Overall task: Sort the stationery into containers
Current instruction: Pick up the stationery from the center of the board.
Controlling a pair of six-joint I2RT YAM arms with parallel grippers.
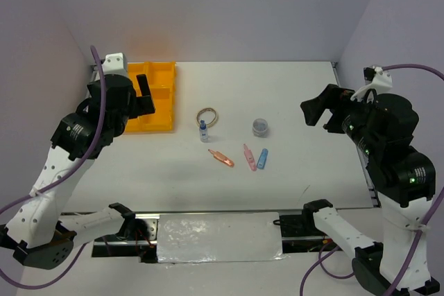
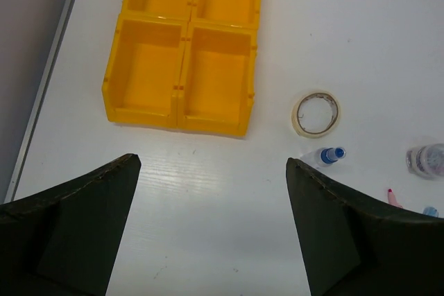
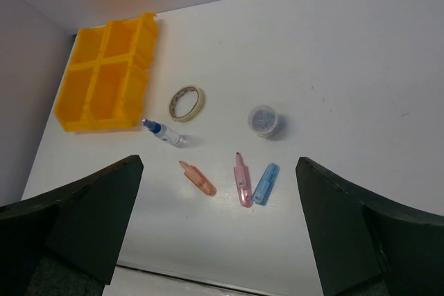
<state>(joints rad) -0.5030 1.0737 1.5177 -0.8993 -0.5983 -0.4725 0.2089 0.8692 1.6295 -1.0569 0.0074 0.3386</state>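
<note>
The blue-capped bottle stands upright below the robot's left gripper and to its right in the top view, so the left gripper needs to move that way and down around the bottle's cap [image 1: 202, 123] [image 2: 336, 153].
The orange-yellow four-compartment tray [image 1: 171, 95] sits at the far left, and its compartments look empty in the left wrist view [image 2: 184, 88]. At mid-table lie the tan band ring [image 1: 207, 116], the blue-capped bottle [image 1: 203, 131], the round jar [image 1: 260, 127], an orange and a pink tapered piece [image 1: 221, 158] [image 1: 248, 157] and the blue piece [image 1: 262, 159]. My left gripper [image 2: 211, 161] is open and empty, held above the table by the tray's near side. My right gripper [image 3: 218, 161] is open and empty, raised at the right, well away from the items.
The table's left edge [image 2: 41, 102] runs close beside the tray. Purple-grey walls enclose the far and side edges. A metal rail with a foil-covered strip [image 1: 218, 237] runs along the near edge between the arm bases.
</note>
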